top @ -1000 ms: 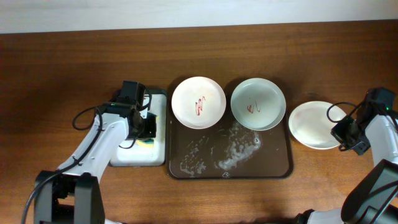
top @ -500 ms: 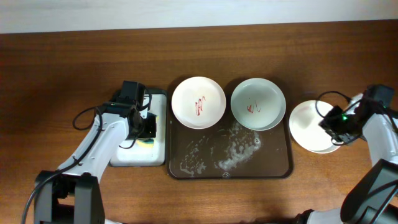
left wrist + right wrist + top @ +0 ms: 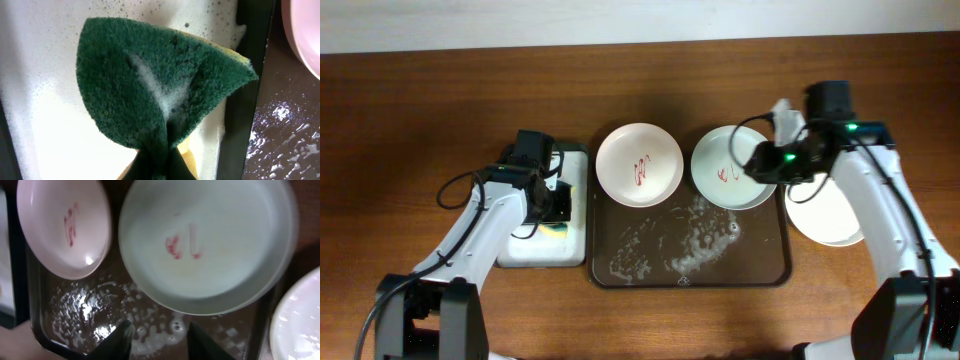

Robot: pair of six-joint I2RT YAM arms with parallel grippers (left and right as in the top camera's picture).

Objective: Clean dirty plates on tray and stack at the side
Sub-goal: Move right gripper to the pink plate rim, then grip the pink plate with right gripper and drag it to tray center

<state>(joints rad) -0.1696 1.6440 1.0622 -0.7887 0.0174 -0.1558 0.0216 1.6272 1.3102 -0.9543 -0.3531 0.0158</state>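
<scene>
I will next bring the folded green and yellow sponge in my left gripper straight down onto the foamy white bottom of the sponge tray and let go.
On the dark brown tray point(image 3: 775, 278) lie two plates with red smears: a pale pink plate point(image 3: 639, 165) point(image 3: 62, 227) at the back left and a pale grey-green plate point(image 3: 725, 168) point(image 3: 205, 240) at the back right. A third, white plate point(image 3: 825, 218) point(image 3: 300, 320), with no smear showing, rests on the table right of the tray. My right gripper point(image 3: 761, 165) point(image 3: 159, 332) hovers open over the grey-green plate's right side, holding nothing. My left gripper point(image 3: 556, 206) point(image 3: 161, 167) is shut on a folded green sponge point(image 3: 155, 85) over the white sponge tray point(image 3: 535, 250).
Soapy foam point(image 3: 695, 245) spreads over the front half of the brown tray. The sponge tray's white floor point(image 3: 45, 125) is wet and foamy. The right arm partly covers the side plate. Bare wooden table surrounds both trays.
My right gripper left the side plate, swung left and back over the grey-green plate, and opened its jaws. The left arm and sponge have stayed put.
</scene>
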